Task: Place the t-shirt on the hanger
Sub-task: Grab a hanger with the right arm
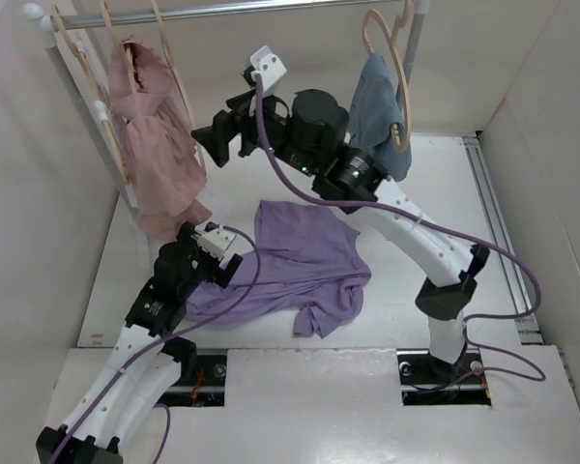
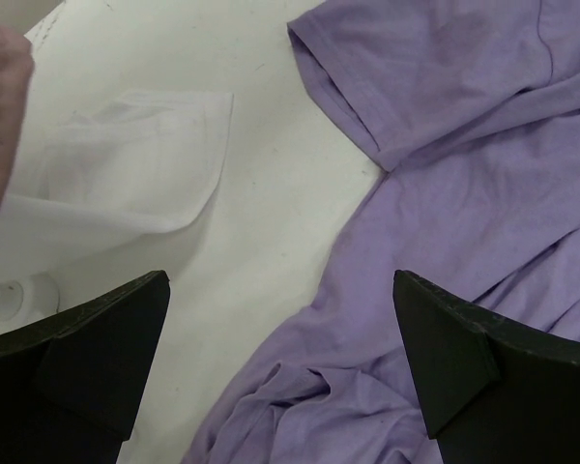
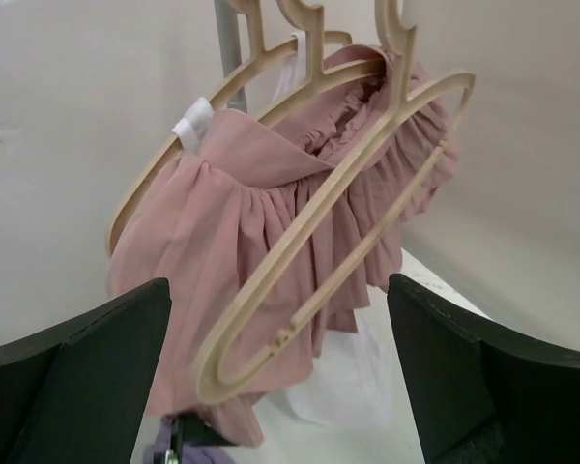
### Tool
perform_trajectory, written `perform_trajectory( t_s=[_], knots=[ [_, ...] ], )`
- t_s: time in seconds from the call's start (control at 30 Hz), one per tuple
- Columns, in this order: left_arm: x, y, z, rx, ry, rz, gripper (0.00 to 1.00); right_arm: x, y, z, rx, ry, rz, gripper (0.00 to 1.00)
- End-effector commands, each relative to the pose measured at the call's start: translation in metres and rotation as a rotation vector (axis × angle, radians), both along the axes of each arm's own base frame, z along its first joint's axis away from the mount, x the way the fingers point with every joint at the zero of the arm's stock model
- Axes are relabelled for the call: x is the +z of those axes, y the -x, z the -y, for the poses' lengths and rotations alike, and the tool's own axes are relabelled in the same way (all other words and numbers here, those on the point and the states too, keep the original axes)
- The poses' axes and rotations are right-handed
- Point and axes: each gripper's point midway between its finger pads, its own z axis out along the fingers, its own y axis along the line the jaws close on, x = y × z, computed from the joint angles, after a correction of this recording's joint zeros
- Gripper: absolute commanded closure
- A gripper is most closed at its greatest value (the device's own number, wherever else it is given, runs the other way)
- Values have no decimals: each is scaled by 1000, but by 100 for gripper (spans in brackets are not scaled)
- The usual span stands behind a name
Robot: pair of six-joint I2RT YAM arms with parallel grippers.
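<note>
I will next move my right gripper to the left in the top view and close it on the bare hanger's upper arm (image 1: 182, 97) (image 3: 278, 256), which slants ahead of its open fingers.
The lavender t-shirt (image 1: 304, 261) lies crumpled on the white table; it also fills the right of the left wrist view (image 2: 454, 193). My left gripper (image 1: 222, 266) hangs open and empty just above the shirt's left edge (image 2: 280, 358). A bare tan hanger (image 1: 184, 97) hangs on the rack in front of the pink garment. In the right wrist view the hanger (image 3: 338, 222) slants down between my open jaws, a little ahead of them. My right gripper (image 1: 213, 140) is raised, faces the hanger, holds nothing and shows in its wrist view (image 3: 280, 367).
The metal rack bar (image 1: 222, 10) runs along the back. A dusty-pink garment (image 1: 159, 164) hangs at its left, a light-blue garment (image 1: 377, 106) on its own hanger at the right. A white garment hangs by its straps from the leftmost hanger, behind the pink one.
</note>
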Motion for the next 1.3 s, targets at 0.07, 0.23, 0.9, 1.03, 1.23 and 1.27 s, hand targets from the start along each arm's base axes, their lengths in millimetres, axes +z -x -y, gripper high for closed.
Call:
perform_trajectory(
  t_s=[0.07, 0.23, 0.9, 1.03, 1.23, 1.27],
  knots=[
    [16, -2, 3, 8, 50, 69, 0, 60, 2, -11, -18, -238, 101, 3],
    [18, -1, 6, -17, 53, 78, 0, 44, -5, -31, -38, -243, 87, 3],
    [21, 1, 5, -20, 48, 90, 0, -25, -70, -45, -322, -189, 4, 85],
    [21, 1, 3, -11, 45, 91, 0, -25, -73, -42, -347, -204, 3, 100],
    [21, 0, 2, -3, 42, 92, 0, -5, -56, -44, -250, -192, 90, 100],
    [23, 1, 2, -3, 46, 101, 0, -9, -55, -46, -222, -180, 97, 100]
  ],
)
